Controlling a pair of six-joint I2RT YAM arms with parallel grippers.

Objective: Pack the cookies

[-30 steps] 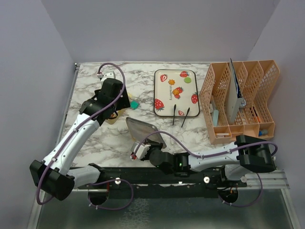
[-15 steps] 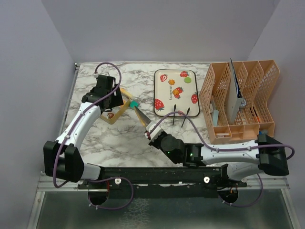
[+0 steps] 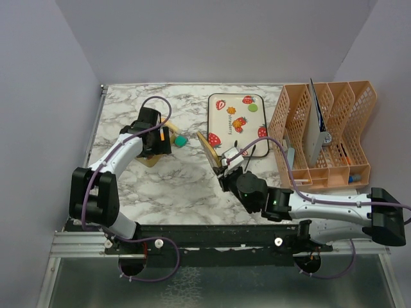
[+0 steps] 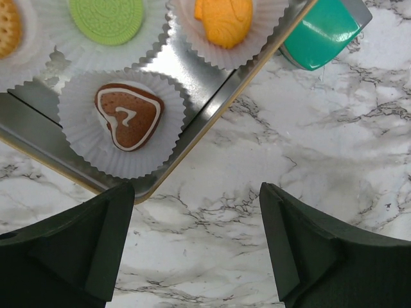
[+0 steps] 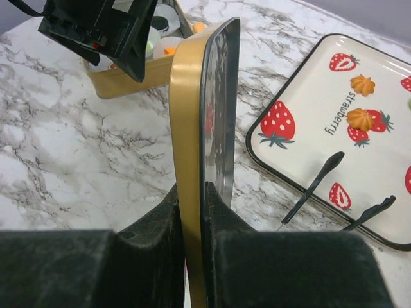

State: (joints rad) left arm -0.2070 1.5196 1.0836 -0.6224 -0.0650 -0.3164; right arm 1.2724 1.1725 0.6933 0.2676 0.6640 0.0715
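Observation:
The right gripper carries the lid toward the gold tin box next, tilts it flat and releases it on top, since the box stands open.
A gold tin box [image 4: 192,138] holds cookies in white paper cups: a brown heart cookie [image 4: 128,115], a green one [image 4: 106,18] and an orange one [image 4: 225,19]. My left gripper [image 4: 196,192] hangs open over the marble just off the box's edge, holding nothing. It also shows from above, left gripper [image 3: 154,138] over the box [image 3: 151,159]. My right gripper [image 5: 192,192] is shut on the rim of the box's gold lid [image 5: 192,109], held upright on edge. The lid [image 3: 210,149] stands left of the tray. More cookies [image 3: 239,122] lie on that tray.
The white strawberry tray [image 3: 221,131] sits at the back middle, with two black-handled utensils [image 3: 243,156] at its near edge. A teal block [image 3: 182,140] lies beside the box. An orange file rack [image 3: 321,138] fills the right side.
My right arm has carried the lid from the front of the table back and right, up to the tray's left corner. The left gripper has shifted over the box and opened a little wider.

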